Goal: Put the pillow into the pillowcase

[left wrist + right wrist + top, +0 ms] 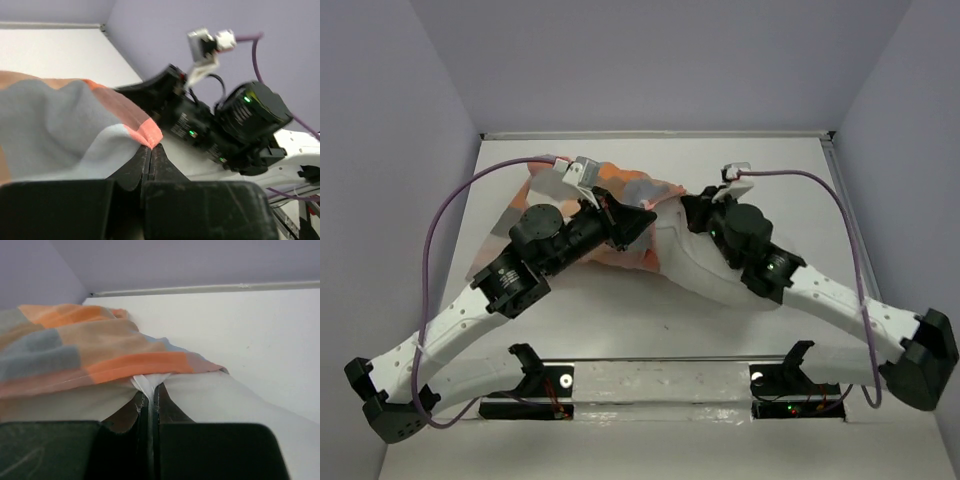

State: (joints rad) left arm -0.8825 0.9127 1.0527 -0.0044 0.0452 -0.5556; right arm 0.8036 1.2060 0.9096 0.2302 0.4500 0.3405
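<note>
My right gripper needs to move down and back, put the pinched fold at the pillowcase's opening and let go of it, because the orange hem hangs over the pillow's end.
The checked pillowcase lies bunched on the left half of the table, its open edge draped over one end of the white pillow. My left gripper is shut on the orange hem of the pillowcase, pinched at the tips of the left gripper. My right gripper is shut on a fold of white pillow fabric, right at the pillowcase's opening, with the cloth running between the tips of the right gripper. The pillow's tag is hidden.
The white table is boxed in by purple walls on the left, back and right. Purple cables loop off both wrists. The right arm's wrist sits close beside my left gripper. A bracket rail runs along the near edge.
</note>
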